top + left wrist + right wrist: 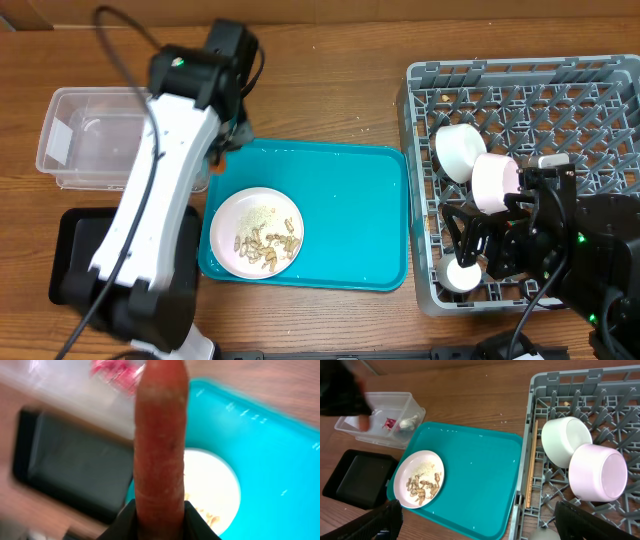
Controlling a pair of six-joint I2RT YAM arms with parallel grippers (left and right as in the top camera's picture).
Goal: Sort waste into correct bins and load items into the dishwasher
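I will move the carrot back and down into the empty black tray (89,246) (79,463) next with my left gripper, because the tub holds a wrapper and paper.
An orange carrot (161,445) fills the left wrist view, with my left gripper (161,510) shut on its lower end. In the overhead view that gripper (228,140) hangs by the teal tray's far left corner, next to the clear tub (60,100). The tub holds a red wrapper (389,423) and a paper ball (408,423). Peanut shells (265,248) lie on the white plate (250,205) on the teal tray. The black tray (75,255) sits at the front left. A white bowl, a pink bowl and chopsticks (532,467) rest in the grey dish rack (500,68). My right gripper (480,527) is open above the rack's front left.
The teal tray (350,220) lies between the bins and the rack. My left arm (150,220) crosses over the black tray and the tub's right end. A small white round thing (462,276) sits at the rack's front left under my right arm.
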